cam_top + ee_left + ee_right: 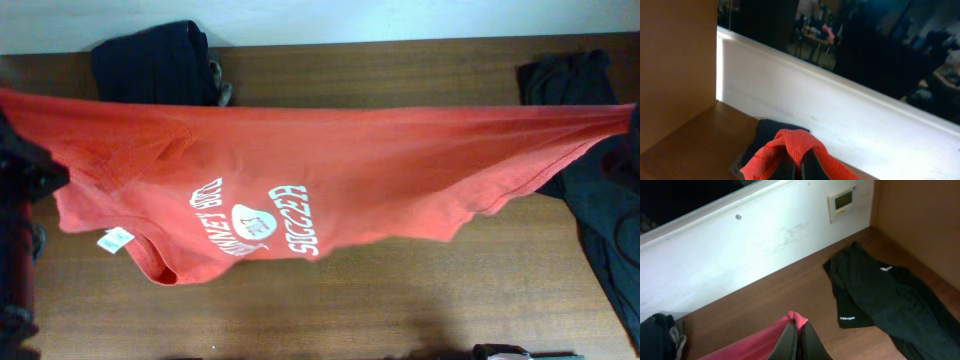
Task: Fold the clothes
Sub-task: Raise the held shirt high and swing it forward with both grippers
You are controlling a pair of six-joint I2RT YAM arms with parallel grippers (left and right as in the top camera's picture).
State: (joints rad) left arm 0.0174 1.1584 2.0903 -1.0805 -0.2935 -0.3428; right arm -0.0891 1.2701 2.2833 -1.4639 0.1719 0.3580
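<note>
My right gripper holds the sagging shirt's edge and should next lower it outward onto the bare tabletop (480, 92) (812, 299) beside the black garment and let go of it.
The orange-red T-shirt (330, 170) hangs stretched across the table between both grippers, its white lettering facing up and its neck tag (116, 239) low on the left. My left gripper (801, 162) is shut on one edge of the shirt (790, 147), at the far left of the overhead view (8, 100). My right gripper (798, 335) is shut on the opposite edge of the shirt (755, 342), at the far right of the overhead view (628, 115). The shirt sags in the middle toward the table.
A black garment with a small white logo (880, 300) lies at the back right (590, 180). A folded dark pile (155, 62) sits at the back left, also in the left wrist view (762, 140). A white wall (840, 115) runs behind the table.
</note>
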